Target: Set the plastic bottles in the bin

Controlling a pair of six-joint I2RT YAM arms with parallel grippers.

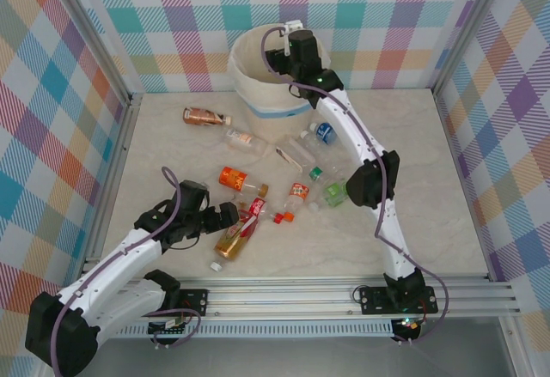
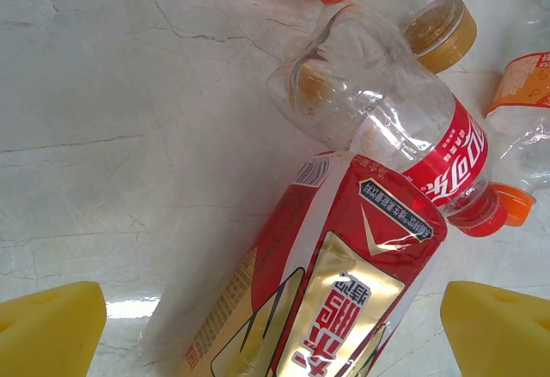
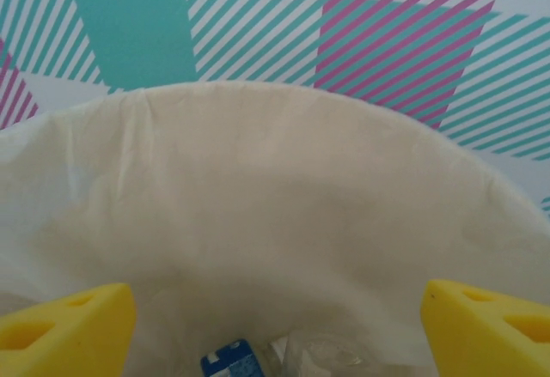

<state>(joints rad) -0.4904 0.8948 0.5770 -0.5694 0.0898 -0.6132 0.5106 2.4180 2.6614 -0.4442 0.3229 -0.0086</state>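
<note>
The bottle lies slanted between the left gripper's fingers, so the robot will next lower that gripper onto the red-and-gold label (image 1: pixel 235 237) (image 2: pixel 331 282) and turn its fingers in line with the bottle.
The bin (image 1: pixel 258 81) stands at the back of the table. My right gripper (image 1: pixel 282 51) hangs open over its mouth with nothing between its fingers. In the right wrist view the gripper (image 3: pixel 275 330) looks into the bin's white liner (image 3: pixel 275 188), where a blue-labelled bottle (image 3: pixel 230 365) and a clear bottle (image 3: pixel 331 361) lie at the bottom. Several plastic bottles are scattered on the table. My left gripper (image 1: pixel 230 219) is open low over a red-and-gold-labelled bottle (image 1: pixel 234 240). That bottle (image 2: pixel 326 300) lies between its yellow fingertips (image 2: pixel 47 330), apart from both.
A clear red-labelled bottle (image 2: pixel 412 145) lies across the red-and-gold one's far end. An orange-labelled bottle (image 1: pixel 237 179) and a green one (image 1: pixel 332 191) lie mid-table, and a brown-labelled one and a blue-labelled one lie at the back, near the bin. Metal frame posts and checked walls enclose the table.
</note>
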